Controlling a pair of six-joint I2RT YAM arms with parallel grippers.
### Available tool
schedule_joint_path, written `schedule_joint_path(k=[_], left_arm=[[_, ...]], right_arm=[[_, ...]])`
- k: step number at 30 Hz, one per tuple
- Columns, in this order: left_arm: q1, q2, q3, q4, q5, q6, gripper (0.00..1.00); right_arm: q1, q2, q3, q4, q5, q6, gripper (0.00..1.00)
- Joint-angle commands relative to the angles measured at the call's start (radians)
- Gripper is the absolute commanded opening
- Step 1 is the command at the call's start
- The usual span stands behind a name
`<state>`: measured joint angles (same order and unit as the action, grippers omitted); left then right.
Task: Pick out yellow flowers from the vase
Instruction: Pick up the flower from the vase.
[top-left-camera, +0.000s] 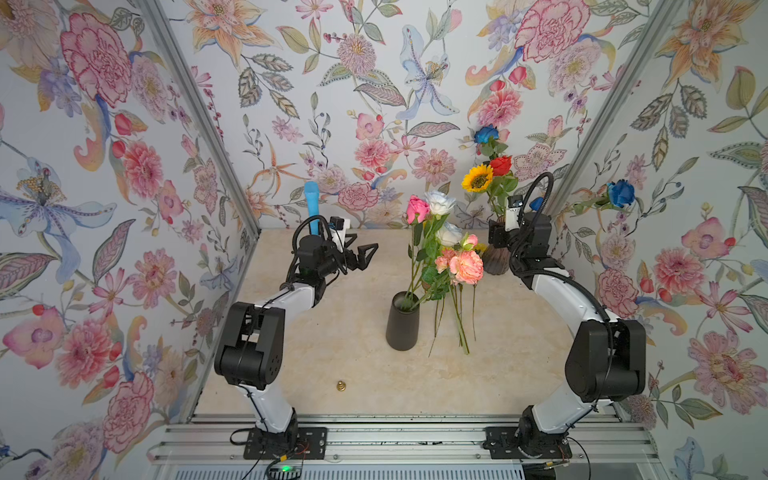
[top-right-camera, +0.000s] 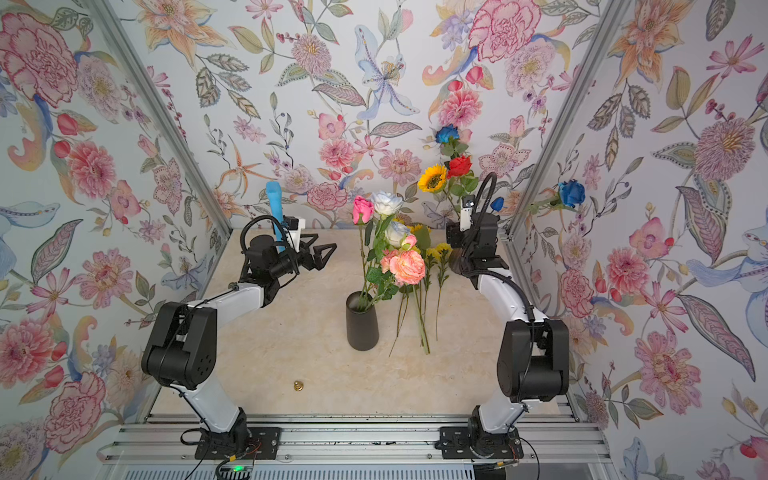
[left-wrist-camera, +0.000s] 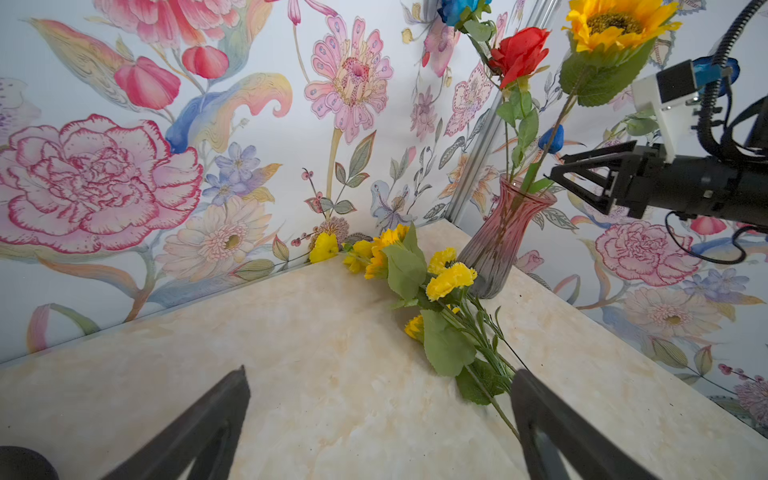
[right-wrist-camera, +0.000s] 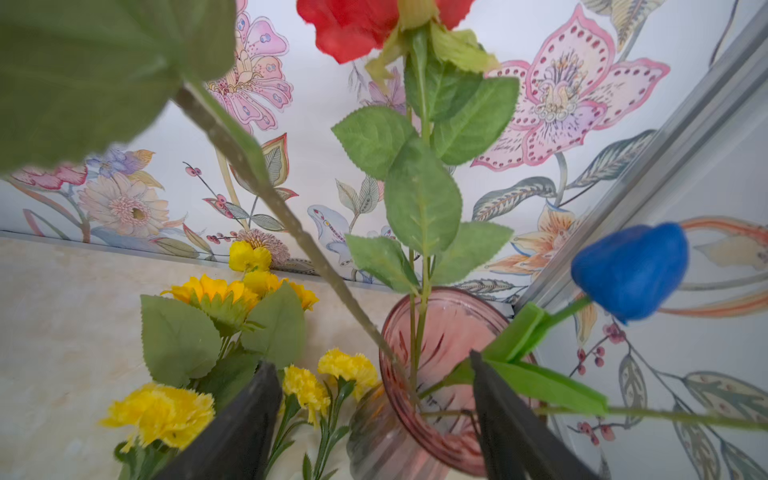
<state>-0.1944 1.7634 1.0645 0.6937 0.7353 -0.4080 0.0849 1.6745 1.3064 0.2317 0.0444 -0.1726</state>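
The sunflower's bare stem below its leaf (top-left-camera: 494, 209) (right-wrist-camera: 316, 252) is clear of leaves above the opening of the vase. My right gripper will next move outward onto that part of the stem and close there.
A sunflower (top-left-camera: 478, 178) (left-wrist-camera: 615, 20) stands in the pink glass vase (top-left-camera: 496, 259) (left-wrist-camera: 498, 241) at the back right, with a red rose (top-left-camera: 500, 165) and blue roses. My right gripper (left-wrist-camera: 559, 170) (right-wrist-camera: 370, 359) is open just over the vase mouth, and the sunflower stem (right-wrist-camera: 266, 187) and rose stem stand just ahead of its fingertips, untouched. Several yellow flowers (left-wrist-camera: 451, 280) (right-wrist-camera: 162, 409) (top-right-camera: 440, 251) lie on the table beside that vase. My left gripper (top-left-camera: 361, 253) (left-wrist-camera: 380, 374) hovers open and empty at the back left.
A black vase (top-left-camera: 402, 322) with pink, white and peach roses stands mid-table, next to the laid stems (top-left-camera: 459, 320). A blue cylinder (top-left-camera: 311, 203) stands at the back wall behind the left arm. A small brass piece (top-left-camera: 340, 385) sits near the front. A blue rose (top-left-camera: 620, 193) sticks out by the right wall.
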Motion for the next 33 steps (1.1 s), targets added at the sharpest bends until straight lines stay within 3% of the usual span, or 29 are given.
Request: schedule_joint_path(k=[1, 6, 11, 15, 19, 22, 26, 33], left_arm=[[0.01, -0.014, -0.014, 0.057, 0.096, 0.015, 1.0], [0.011, -0.009, -0.057, 0.234, 0.208, -0.047, 1.0], [0.01, 0.025, -0.064, 0.409, 0.271, -0.121, 1.0], [0.01, 0.109, -0.022, 0.631, 0.324, -0.274, 1.0], [0.009, 0.214, 0.046, 0.853, 0.383, -0.466, 1.0], [0.009, 0.264, 0.077, 0.941, 0.398, -0.547, 1.0], [0.003, 0.254, 0.094, 0.786, 0.388, -0.441, 1.0], [-0.014, 0.199, 0.157, 0.31, 0.297, -0.13, 1.0]], right_arm=[[0.022, 0.058, 0.081, 0.055, 0.043, -0.077, 0.74], [0.033, 0.11, 0.112, 0.086, 0.083, -0.097, 0.71], [0.028, 0.107, 0.075, 0.152, 0.098, -0.1, 0.61], [0.022, 0.099, 0.05, 0.185, 0.103, -0.1, 0.43], [0.01, 0.104, 0.058, 0.175, 0.098, -0.1, 0.3], [0.005, 0.094, 0.047, 0.184, 0.094, -0.1, 0.19], [-0.002, 0.088, 0.042, 0.18, 0.083, -0.1, 0.11], [-0.003, 0.05, 0.029, 0.179, 0.081, -0.099, 0.05]])
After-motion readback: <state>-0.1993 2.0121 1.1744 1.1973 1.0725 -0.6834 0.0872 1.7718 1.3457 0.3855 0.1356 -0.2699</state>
